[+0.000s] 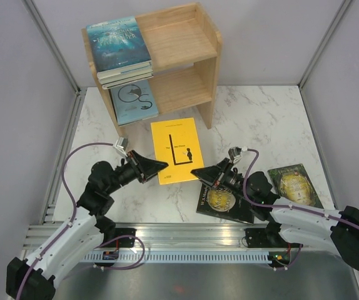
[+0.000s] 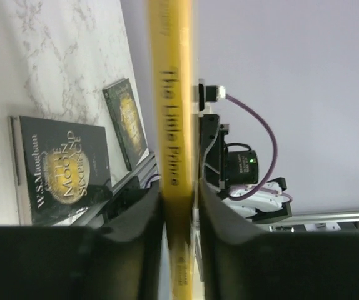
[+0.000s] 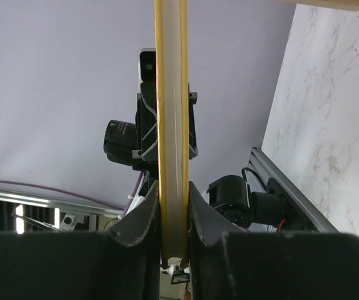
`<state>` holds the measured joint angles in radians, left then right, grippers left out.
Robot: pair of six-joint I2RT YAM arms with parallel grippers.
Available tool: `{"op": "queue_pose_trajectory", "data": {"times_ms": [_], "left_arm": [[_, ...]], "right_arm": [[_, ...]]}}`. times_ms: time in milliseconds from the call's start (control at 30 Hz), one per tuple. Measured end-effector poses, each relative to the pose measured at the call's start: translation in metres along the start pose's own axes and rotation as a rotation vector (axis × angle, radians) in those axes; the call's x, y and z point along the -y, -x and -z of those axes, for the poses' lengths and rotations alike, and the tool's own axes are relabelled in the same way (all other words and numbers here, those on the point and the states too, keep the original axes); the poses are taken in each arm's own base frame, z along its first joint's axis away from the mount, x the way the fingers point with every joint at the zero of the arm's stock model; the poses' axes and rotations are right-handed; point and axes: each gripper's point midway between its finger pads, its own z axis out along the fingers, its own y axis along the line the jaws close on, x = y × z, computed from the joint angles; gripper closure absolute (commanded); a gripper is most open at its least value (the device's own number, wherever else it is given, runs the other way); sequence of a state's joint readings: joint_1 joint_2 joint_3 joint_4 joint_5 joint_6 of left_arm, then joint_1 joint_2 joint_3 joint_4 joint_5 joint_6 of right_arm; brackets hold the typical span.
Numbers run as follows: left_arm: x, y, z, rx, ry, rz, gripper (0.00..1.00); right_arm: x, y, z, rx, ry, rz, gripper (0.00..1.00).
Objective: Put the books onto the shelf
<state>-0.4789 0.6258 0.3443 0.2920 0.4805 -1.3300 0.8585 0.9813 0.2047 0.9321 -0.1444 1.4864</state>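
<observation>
The yellow book in my right gripper needs to go outward next and onto the cover of the pale blue book [image 1: 134, 100], since the shelf's lower level has open room above that book.
A yellow book [image 1: 177, 150] is held above the table in front of the wooden shelf [image 1: 192, 47], gripped from both sides. My left gripper [image 1: 162, 166] is shut on its spine edge; in the left wrist view the spine [image 2: 174, 125] runs between the jaws of that gripper [image 2: 179, 209]. My right gripper [image 1: 196, 172] is shut on the opposite edge, and the book's page edge [image 3: 171, 112] sits pinched in the gripper [image 3: 173, 212]. A stack of books with a dark teal cover [image 1: 118, 44] rests on the upper tier. A pale blue book [image 1: 134, 100] is on the lower tier.
A black book [image 1: 224, 201] lies on the marble table under my right arm, also in the left wrist view [image 2: 64, 169]. A green-gold book [image 1: 295, 184] lies near the right front. Grey walls enclose the table; a metal rail [image 1: 186, 234] runs along the near edge.
</observation>
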Motion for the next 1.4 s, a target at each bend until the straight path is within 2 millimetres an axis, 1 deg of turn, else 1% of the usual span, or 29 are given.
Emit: {"op": "queue_pose_trajectory", "data": {"times_ms": [67,100,167,200,267,300,333,433,533,633,700,767,900,967,1067,1200,1300,1400], "left_arm": [[-0.005,-0.001,0.005,0.006,0.029,-0.010,0.46],[-0.006,-0.002,0.008,0.010,0.044,-0.023,0.33],[-0.007,0.000,0.015,0.026,0.078,-0.049,0.24],[-0.004,0.001,0.018,0.038,0.088,-0.069,0.16],[0.008,0.005,0.026,0.060,0.095,-0.118,0.10],[0.014,0.007,0.030,0.068,0.095,-0.142,0.04],[0.019,0.007,0.033,0.072,0.096,-0.160,0.01],[0.038,0.011,0.047,0.097,0.103,-0.225,0.00],[0.045,0.015,0.060,0.127,0.141,-0.278,0.00],[0.043,0.019,0.074,0.162,0.206,-0.321,0.00],[0.039,0.020,0.083,0.179,0.245,-0.342,0.00],[0.033,0.020,0.090,0.190,0.276,-0.357,0.00],[0.021,0.018,0.105,0.201,0.340,-0.383,0.00],[0.016,0.017,0.112,0.204,0.363,-0.393,0.00],[0.012,0.015,0.120,0.212,0.384,-0.403,0.00],[0.008,0.013,0.127,0.217,0.401,-0.408,0.00],[0.006,0.012,0.130,0.218,0.409,-0.407,0.00],[0.005,0.011,0.132,0.218,0.413,-0.406,0.00]], "right_arm": [[-0.001,-0.001,-0.003,-0.007,-0.015,0.003,1.00],[0.000,-0.002,-0.004,-0.011,-0.028,0.005,1.00],[0.000,-0.001,-0.009,-0.014,-0.059,0.016,1.00],[-0.001,-0.001,-0.012,-0.014,-0.072,0.022,1.00],[-0.008,0.001,-0.018,-0.014,-0.082,0.034,1.00],[-0.012,0.002,-0.020,-0.014,-0.083,0.040,1.00],[-0.018,0.003,-0.023,-0.014,-0.080,0.046,1.00],[-0.035,0.005,-0.030,-0.014,-0.065,0.064,1.00],[-0.050,0.009,-0.036,-0.012,-0.056,0.087,1.00],[-0.060,0.015,-0.046,-0.014,-0.047,0.102,1.00],[-0.061,0.024,-0.057,-0.010,-0.055,0.104,1.00],[-0.055,0.038,-0.072,-0.002,-0.078,0.098,1.00],[-0.036,0.067,-0.105,0.009,-0.137,0.080,1.00],[-0.032,0.080,-0.124,0.009,-0.155,0.074,1.00],[-0.037,0.097,-0.157,0.003,-0.152,0.076,1.00],[-0.056,0.107,-0.199,-0.032,-0.100,0.094,1.00],[-0.063,0.111,-0.221,-0.052,-0.070,0.103,1.00],[-0.056,0.114,-0.238,-0.069,-0.069,0.098,1.00]]}}
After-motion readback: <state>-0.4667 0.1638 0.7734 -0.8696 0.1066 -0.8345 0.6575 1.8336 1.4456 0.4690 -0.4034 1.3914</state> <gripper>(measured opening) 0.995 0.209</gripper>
